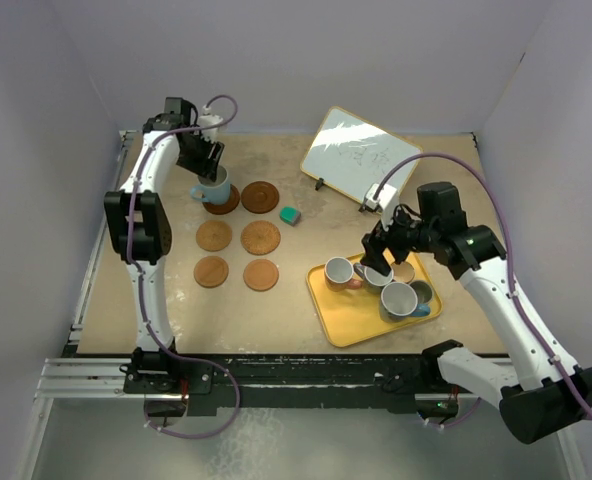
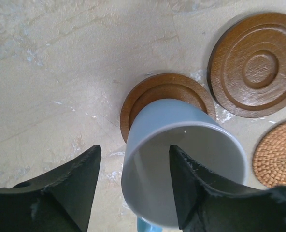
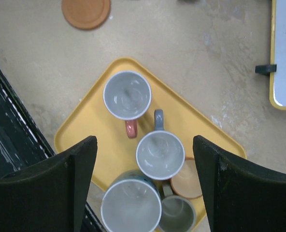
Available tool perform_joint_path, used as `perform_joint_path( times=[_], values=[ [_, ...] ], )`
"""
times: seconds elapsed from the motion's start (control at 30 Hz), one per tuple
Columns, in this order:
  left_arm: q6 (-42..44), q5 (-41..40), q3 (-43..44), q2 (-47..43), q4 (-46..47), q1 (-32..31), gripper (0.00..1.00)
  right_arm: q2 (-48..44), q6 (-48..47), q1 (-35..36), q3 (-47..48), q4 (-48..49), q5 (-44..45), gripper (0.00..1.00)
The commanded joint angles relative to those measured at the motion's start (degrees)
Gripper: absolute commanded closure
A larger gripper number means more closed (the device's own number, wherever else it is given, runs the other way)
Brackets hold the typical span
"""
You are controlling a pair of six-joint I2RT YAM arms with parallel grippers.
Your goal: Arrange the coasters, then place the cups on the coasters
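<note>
I should move my open right gripper down and back so its fingers go on both sides of the larger cup's rim (image 1: 416,295) (image 3: 160,209) beside the small grey cup, because the larger cup's wide opening leaves room for one finger.
A light blue cup (image 1: 214,187) (image 2: 181,145) stands on a dark brown ringed coaster (image 2: 152,92) at the back left. My left gripper (image 1: 208,165) (image 2: 135,151) is open astride its near wall. One finger is inside the cup, the other outside and clear of it. Beside it lie another dark coaster (image 1: 260,196) (image 2: 256,65) and several light orange-brown coasters (image 1: 214,236) (image 1: 261,275). My right gripper (image 1: 381,255) (image 3: 144,140) hangs open above the yellow tray (image 1: 346,325) (image 3: 80,130). The tray holds a pinkish cup (image 3: 127,95), a grey cup (image 3: 160,154), a larger cup (image 3: 131,205) and a small grey cup (image 3: 177,212).
A small teal block (image 1: 290,215) lies right of the coasters. A yellow-framed whiteboard (image 1: 361,152) leans at the back right. An orange-tan round shape (image 3: 187,180) shows partly behind the grey cup on the tray. Walls close in the table on three sides.
</note>
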Motion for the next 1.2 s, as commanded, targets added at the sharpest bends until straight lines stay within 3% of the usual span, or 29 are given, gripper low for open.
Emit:
perform_joint_path(
  times=[0.0,0.13,0.43,0.57,0.87,1.17],
  values=[
    [-0.2,3.1,0.6,-8.7,2.1,0.3,0.42,-0.4,-8.4,-0.2,3.0,-9.8,3.8,0.18],
    [-1.8,4.8,-6.4,-16.4,6.8,0.3,0.35,-1.5,-13.8,-0.2,2.2,-15.4,8.9,0.18],
    [-4.6,13.2,-31.9,-38.4,20.9,0.2,0.25,-6.0,-24.5,-0.2,-3.3,-23.1,20.7,0.21],
    [-4.2,15.6,-40.1,-44.5,24.4,0.2,0.24,-4.5,-29.9,-0.1,-4.6,-22.8,20.2,0.24],
    [-5.5,17.8,-46.9,-50.2,27.7,0.1,0.24,4.2,-35.4,0.0,-6.6,-19.3,19.0,0.32],
    [-6.4,18.0,-49.1,-50.8,28.6,0.0,0.24,7.6,-33.1,0.0,-10.3,-15.9,18.3,0.51]
  ],
)
